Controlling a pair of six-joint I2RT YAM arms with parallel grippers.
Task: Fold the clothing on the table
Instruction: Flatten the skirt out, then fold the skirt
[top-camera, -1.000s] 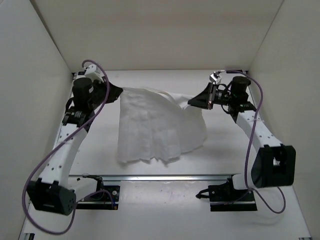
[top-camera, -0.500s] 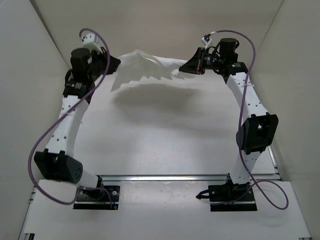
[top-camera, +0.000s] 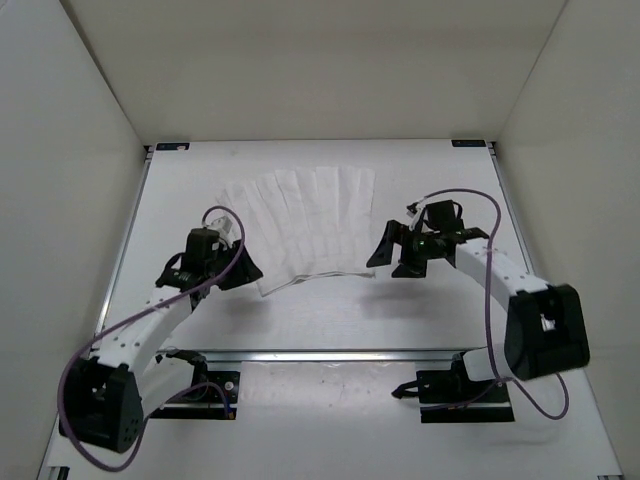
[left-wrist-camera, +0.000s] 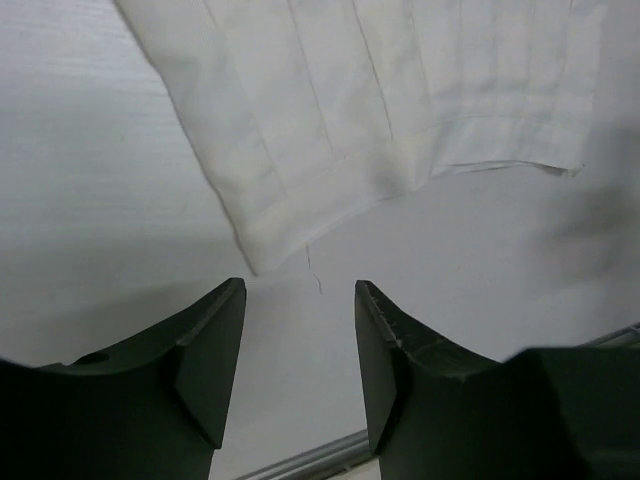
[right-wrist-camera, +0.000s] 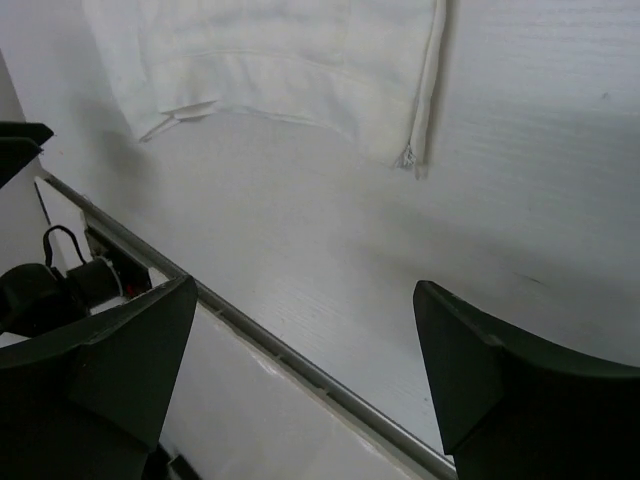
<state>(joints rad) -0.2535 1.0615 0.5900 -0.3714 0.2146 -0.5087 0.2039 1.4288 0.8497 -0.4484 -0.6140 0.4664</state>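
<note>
The clothing's near corner (left-wrist-camera: 260, 260) beside the loose thread (left-wrist-camera: 312, 270) is just past the open fingers of my left gripper. My left gripper will move down onto that corner next and close.
The clothing (top-camera: 300, 222), a white ribbed garment, lies spread flat in a fan shape on the table (top-camera: 450, 200). My left gripper (top-camera: 252, 275) stands open just off its near left corner, touching nothing. In the left wrist view that corner of the clothing (left-wrist-camera: 380, 100) lies just beyond the left gripper (left-wrist-camera: 300, 305), with a loose thread (left-wrist-camera: 312, 270) trailing from the hem. My right gripper (top-camera: 385, 260) hangs wide open at the near right corner. The right wrist view shows the clothing (right-wrist-camera: 280, 60) ahead of the right gripper (right-wrist-camera: 305, 320), with bare table between its fingers.
A metal rail (top-camera: 330, 353) runs along the table's near edge, close behind both grippers; it also crosses the right wrist view as the rail (right-wrist-camera: 250, 330). White walls (top-camera: 60, 200) enclose the left, right and far sides. Both arm bases (top-camera: 200, 392) sit below the rail.
Both grippers held the clothing raised toward the far wall, then swept it back toward the near side. It now lies flat, and both grippers have opened and let go.
</note>
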